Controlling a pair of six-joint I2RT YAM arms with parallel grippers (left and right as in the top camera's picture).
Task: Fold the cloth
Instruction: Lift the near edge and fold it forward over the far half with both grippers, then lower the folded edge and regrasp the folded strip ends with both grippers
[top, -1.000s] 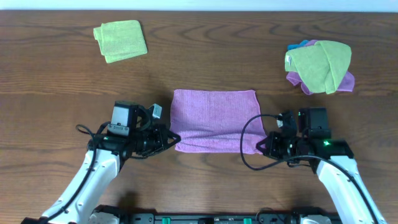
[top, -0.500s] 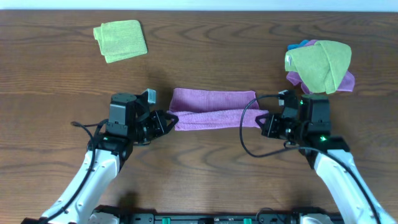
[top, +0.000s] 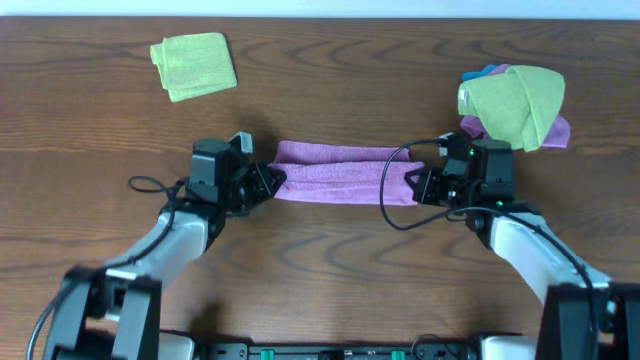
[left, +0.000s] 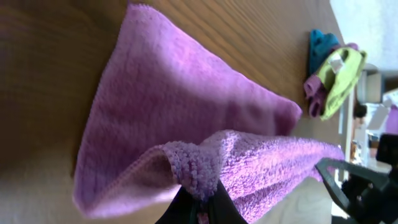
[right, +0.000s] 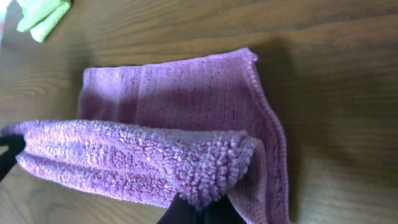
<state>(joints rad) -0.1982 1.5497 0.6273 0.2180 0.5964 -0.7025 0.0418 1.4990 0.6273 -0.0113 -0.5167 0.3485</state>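
My left gripper carries its held corner of the cloth outward and down by the lower layer's far corner next, before opening. A piece of cloth there still lies uncovered.
The lilac-purple cloth lies mid-table as a narrow band, its near edge lifted over the far half. My left gripper is shut on the cloth's near left corner. My right gripper is shut on the near right corner. Both wrist views show the raised fold hanging above the flat lower layer, which also shows in the right wrist view. A white label is visible on the green cloth at the far right.
A folded lime-green towel lies at the far left. A bunch of green, purple and blue cloths sits at the far right, close behind my right arm; it also shows in the left wrist view.
Both grippers have carried the cloth's near edge away from me, over the far half. The visible cloth has narrowed from a wide rectangle to a thin band.
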